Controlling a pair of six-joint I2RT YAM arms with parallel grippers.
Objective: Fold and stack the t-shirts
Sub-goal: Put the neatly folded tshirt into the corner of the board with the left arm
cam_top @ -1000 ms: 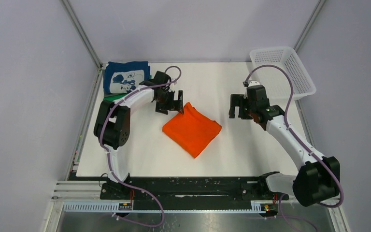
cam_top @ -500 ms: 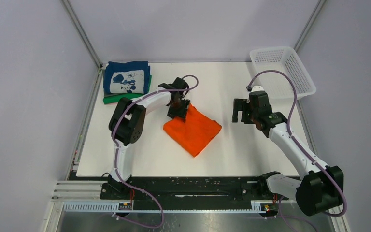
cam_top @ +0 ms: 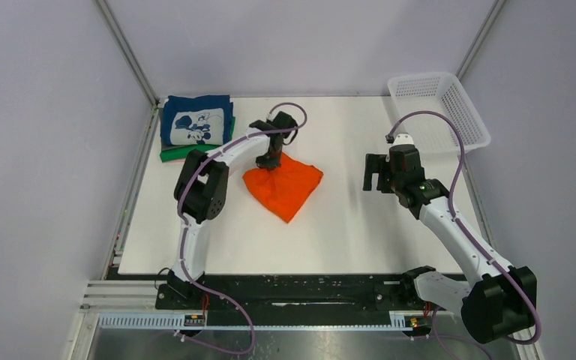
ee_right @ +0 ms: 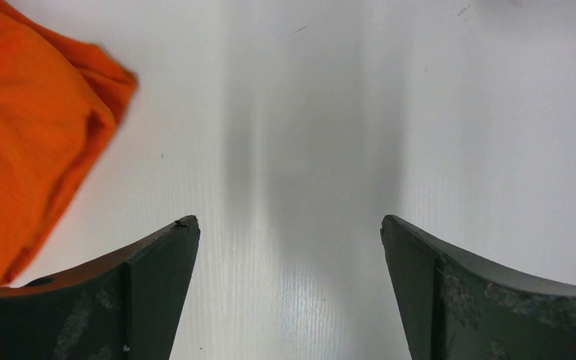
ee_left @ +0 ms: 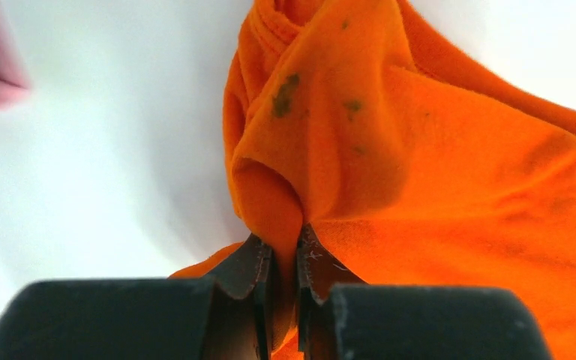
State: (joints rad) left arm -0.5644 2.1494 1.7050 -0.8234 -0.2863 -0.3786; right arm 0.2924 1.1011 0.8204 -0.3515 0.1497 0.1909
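Observation:
The left gripper rises next, carries the fold across onto the navy t-shirt (cam_top: 197,123) and lets it go, since that stack lies to the gripper's left in the top view.
The folded orange t-shirt (cam_top: 283,187) lies mid-table, bunched up at its far-left edge. My left gripper (cam_top: 268,161) is shut on the middle of the shirt's far-left edge; in the left wrist view the cloth (ee_left: 390,150) is pinched between the two fingertips (ee_left: 285,244) and rises in a fold above them. A navy t-shirt with white cartoon print (cam_top: 195,120) sits on a green one (cam_top: 174,154) at the far left corner, with a pink edge (ee_left: 4,67) showing beside the green. My right gripper (cam_top: 377,173) hovers open over bare table to the right; the orange shirt's edge (ee_right: 30,135) shows at its left.
A white mesh basket (cam_top: 439,109) stands at the far right corner of the white table (cam_top: 345,225). Grey walls and frame posts enclose the table on three sides.
My left gripper came down on the orange shirt's far-left edge and shut on it, then pulled it up and back; the shirt slid back and left and bunched. The right arm drifted slightly right, still open.

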